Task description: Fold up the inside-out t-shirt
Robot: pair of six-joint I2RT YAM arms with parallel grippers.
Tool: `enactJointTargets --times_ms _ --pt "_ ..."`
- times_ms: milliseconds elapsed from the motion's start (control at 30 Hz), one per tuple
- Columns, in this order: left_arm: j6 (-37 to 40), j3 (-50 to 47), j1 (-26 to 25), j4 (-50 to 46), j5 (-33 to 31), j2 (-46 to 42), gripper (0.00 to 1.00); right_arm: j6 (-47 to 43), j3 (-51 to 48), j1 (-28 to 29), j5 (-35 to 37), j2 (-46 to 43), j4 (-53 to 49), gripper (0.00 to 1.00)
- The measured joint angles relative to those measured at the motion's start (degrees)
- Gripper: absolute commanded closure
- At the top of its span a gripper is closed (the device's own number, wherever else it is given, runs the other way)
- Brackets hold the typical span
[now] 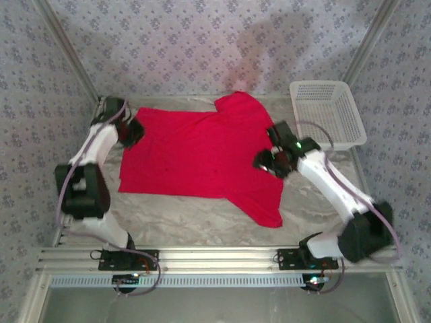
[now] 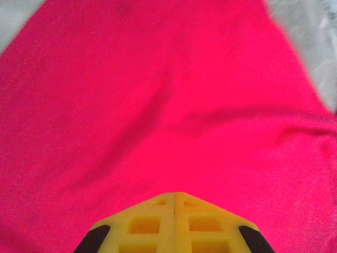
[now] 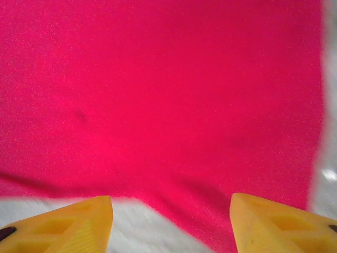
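Observation:
The t-shirt's far hem corner lies outward of my closed fingers, so next my left gripper needs to move outward to that corner and press on the t-shirt there to smooth it out.
The inside-out t-shirt is bright red and lies spread flat on the table, one sleeve toward the back and one toward the front right. My left gripper hovers over the shirt's left end, short of the back left corner. In the left wrist view its yellow fingers are pressed together just over the red cloth, with no cloth showing between them. My right gripper hovers over the shirt's right edge. Its fingers stand wide apart, with the cloth's edge lying beneath the gap.
A white plastic basket stands at the back right corner. The marbled tabletop lies bare in front of the shirt. Patterned walls close in the back and both sides.

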Motion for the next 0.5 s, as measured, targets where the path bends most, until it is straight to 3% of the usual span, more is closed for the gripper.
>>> enactJointTargets --times_ms 233,367,500 --pt "1.49 35.36 0.26 -2.16 2.08 31.80 1.00 -2.86 31.61 -4.04 -1.77 38.18 11.69 0.45" --pt "1.16 49.31 1.20 -6.73 4.13 43.52 1.00 -1.86 46.73 -6.01 -3.91 52.43 12.50 0.49" --pt "-0.68 58.10 3.34 -9.86 7.45 50.45 1.00 0.74 54.21 -8.00 -6.19 60.24 11.96 0.49"
